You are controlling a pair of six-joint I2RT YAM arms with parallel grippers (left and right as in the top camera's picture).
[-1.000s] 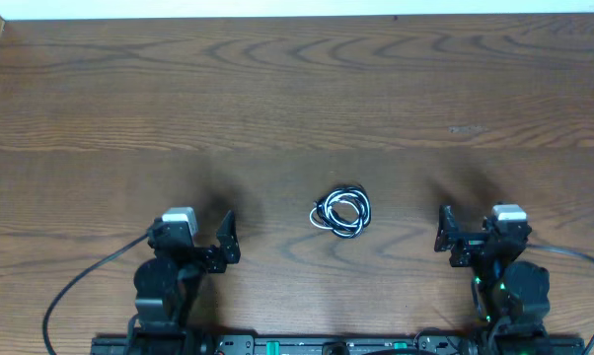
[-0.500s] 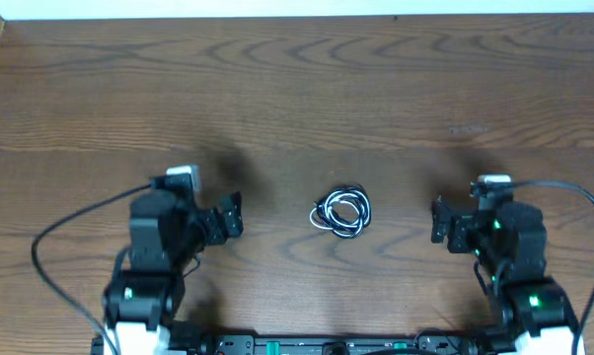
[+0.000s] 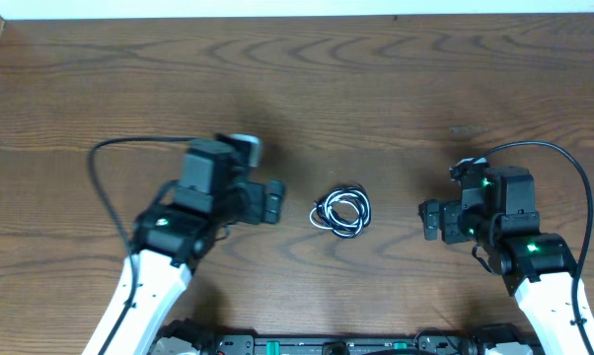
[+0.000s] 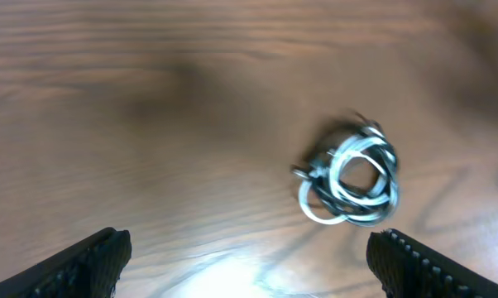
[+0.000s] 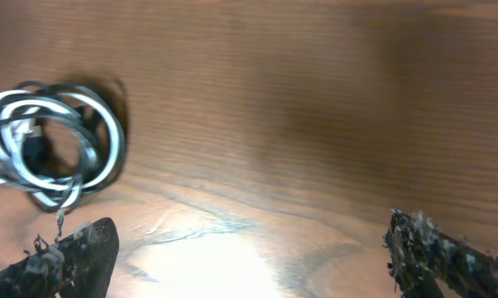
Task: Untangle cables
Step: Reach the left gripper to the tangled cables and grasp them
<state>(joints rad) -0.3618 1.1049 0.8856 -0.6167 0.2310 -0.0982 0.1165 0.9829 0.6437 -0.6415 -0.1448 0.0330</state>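
Note:
My left gripper moves toward the coil and down onto the coil's nearest loops next.
The cables (image 3: 341, 212) lie as one small tangled coil of white and black loops at the middle of the wooden table. My left gripper (image 3: 273, 200) hovers just left of the coil, pointing at it, open and empty. My right gripper (image 3: 430, 219) hovers farther off on the right, also open and empty. The left wrist view puts the cables (image 4: 342, 157) ahead and to the right of the left gripper (image 4: 249, 244). The right wrist view has the cables (image 5: 35, 147) at far left, beyond the left finger of the right gripper (image 5: 249, 228).
The brown wood table (image 3: 307, 89) stretches back to a white strip along its far edge. Thick black arm wires (image 3: 105, 187) loop out beside each arm. The arms' base rail (image 3: 317, 345) runs along the front edge.
Both arms have lifted off the front edge and swung inward toward the coil, the left one farther. Both grippers stay open. The cables have not moved.

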